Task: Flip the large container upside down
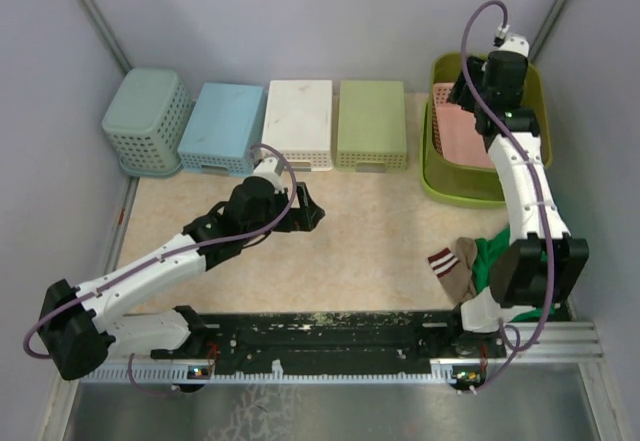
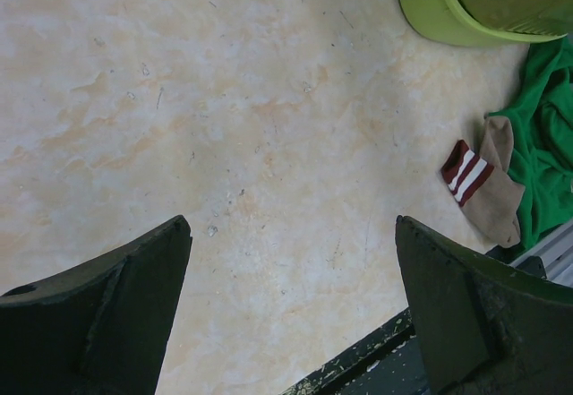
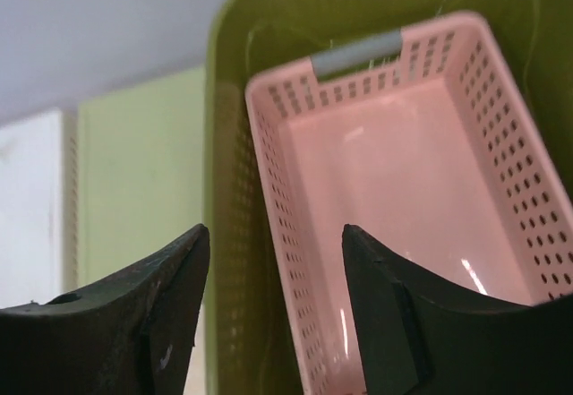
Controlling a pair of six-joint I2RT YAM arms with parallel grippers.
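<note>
The pink basket's rim (image 1: 437, 129) (image 3: 295, 310) facing the pale green basket runs below, between the open fingers. My right gripper should go down into the tub and pinch it next.
The large container (image 1: 455, 189) is a lime-green tub standing upright at the back right, with a pink perforated basket (image 1: 462, 139) inside it. My right gripper (image 1: 453, 96) is open above the tub's left wall. In the right wrist view the right gripper (image 3: 275, 234) shows one finger out over the tub's left wall (image 3: 228, 189) and the other over the pink basket (image 3: 403, 189). My left gripper (image 1: 314, 209) is open and empty over the bare table middle. In the left wrist view the left gripper (image 2: 293, 225) has the tub's corner (image 2: 430, 5) at the top right.
Overturned baskets line the back: teal (image 1: 147, 121), blue (image 1: 222, 126), white (image 1: 298, 121), pale green (image 1: 372, 121). A striped sock (image 1: 455, 266) and green cloth (image 1: 490, 261) lie by the right arm's base. A black rail (image 1: 330, 336) runs along the near edge.
</note>
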